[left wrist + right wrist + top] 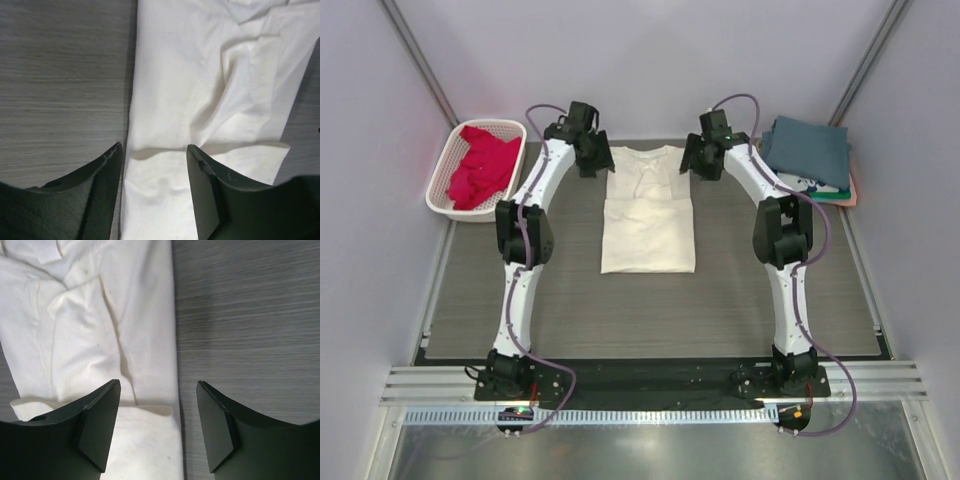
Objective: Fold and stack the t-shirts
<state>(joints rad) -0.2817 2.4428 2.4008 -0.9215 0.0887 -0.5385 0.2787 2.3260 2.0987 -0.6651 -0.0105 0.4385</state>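
Observation:
My right gripper will move back along the t-shirt edge it straddles and down onto that edge's near corner (pixel 692 268), since the cream t-shirt's sides are folded in.
A large cream t-shirt (pixel 648 210) lies flat mid-table, sides folded in, collar at the far end. My left gripper (pixel 592 160) hovers at its far left corner and my right gripper (pixel 700 160) at its far right corner. In the left wrist view the left gripper (pixel 155 149) stands open over the cream cloth (pixel 200 90). In the right wrist view the right gripper (pixel 158 385) stands open astride the shirt's edge (pixel 100 330). Neither holds anything. A crimson-pink t-shirt (pixel 480 165) lies crumpled in the basket. Folded t-shirts, slate-blue (pixel 807 148) on top, are stacked at the far right.
The white lattice basket (pixel 442 175) stands at the far left corner of the grey wood-grain table (pixel 650 310). Pale walls close in the left and right sides. Both arm bases sit on the metal rail at the near edge.

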